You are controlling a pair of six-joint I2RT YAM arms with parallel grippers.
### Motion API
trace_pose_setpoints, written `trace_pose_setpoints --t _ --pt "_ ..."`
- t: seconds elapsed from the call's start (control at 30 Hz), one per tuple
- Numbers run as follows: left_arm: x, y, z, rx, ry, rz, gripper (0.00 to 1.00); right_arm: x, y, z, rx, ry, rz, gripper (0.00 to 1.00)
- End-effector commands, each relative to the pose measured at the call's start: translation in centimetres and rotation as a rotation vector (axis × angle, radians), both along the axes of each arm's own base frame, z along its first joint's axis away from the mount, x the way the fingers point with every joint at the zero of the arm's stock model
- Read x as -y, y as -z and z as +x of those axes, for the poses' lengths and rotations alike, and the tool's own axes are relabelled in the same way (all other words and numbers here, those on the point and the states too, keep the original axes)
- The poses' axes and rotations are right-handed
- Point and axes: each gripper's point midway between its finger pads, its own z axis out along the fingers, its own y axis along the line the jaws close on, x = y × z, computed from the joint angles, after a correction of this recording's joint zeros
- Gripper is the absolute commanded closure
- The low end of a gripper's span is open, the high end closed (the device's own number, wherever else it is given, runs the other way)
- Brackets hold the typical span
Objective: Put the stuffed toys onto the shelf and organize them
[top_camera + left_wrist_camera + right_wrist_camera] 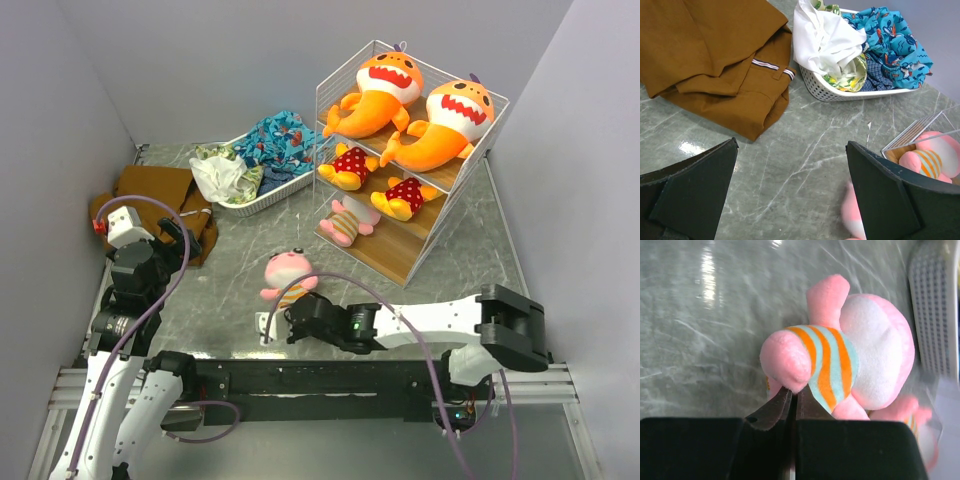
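Note:
The pink plush's striped match lies beside the bottom level's bare near end (393,252), so my right gripper should next swing outward and toward the shelf (448,178), then release it there.
The white wire shelf (448,178) stands at the back right. Two orange shark plushes (385,90) (450,120) lie on its top tier. Two yellow-headed dolls (350,165) (403,195) lie on the middle tier. One pink striped plush (347,222) lies on the bottom tier and also shows in the left wrist view (932,160). The other pink striped plush (288,272) (840,355) is held above the table in front of the shelf. My right gripper (290,318) (794,392) is shut, its tips pinching this plush's leg. My left gripper (178,235) (792,190) is open and empty above bare table.
A low white oval basket (268,198) (840,92) with blue and green clothes (278,140) and a white cloth (822,37) stands left of the shelf. A folded brown cloth (160,195) (715,55) lies at the far left. Pale grey walls close in on both sides.

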Motion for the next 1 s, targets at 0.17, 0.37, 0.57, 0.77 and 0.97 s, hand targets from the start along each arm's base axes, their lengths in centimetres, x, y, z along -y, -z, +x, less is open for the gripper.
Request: trace_pose_setpoints --t 0.17,0.37,0.57,0.77,0.97 --pt "0.4 -0.9 0.4 0.033 0.030 0.007 0.04 6.6 -4.2 0.5 -0.074 0.460 -0.033 1.00" --pt "0.5 -0.8 0.5 0.033 0.036 0.006 0.03 10.0 -5.9 1.9 -0.025 0.665 -0.038 1.00" --pt "0.5 -0.7 0.5 0.025 0.035 0.008 0.04 13.1 -5.3 4.0 -0.045 0.809 -0.055 1.00" --pt "0.5 -0.6 0.5 0.024 0.032 0.007 0.04 16.4 -5.2 6.3 -0.004 0.940 -0.062 1.00" --pt "0.5 -0.7 0.6 0.023 0.030 0.008 0.04 18.4 -4.4 8.9 0.042 0.992 -0.053 1.00"
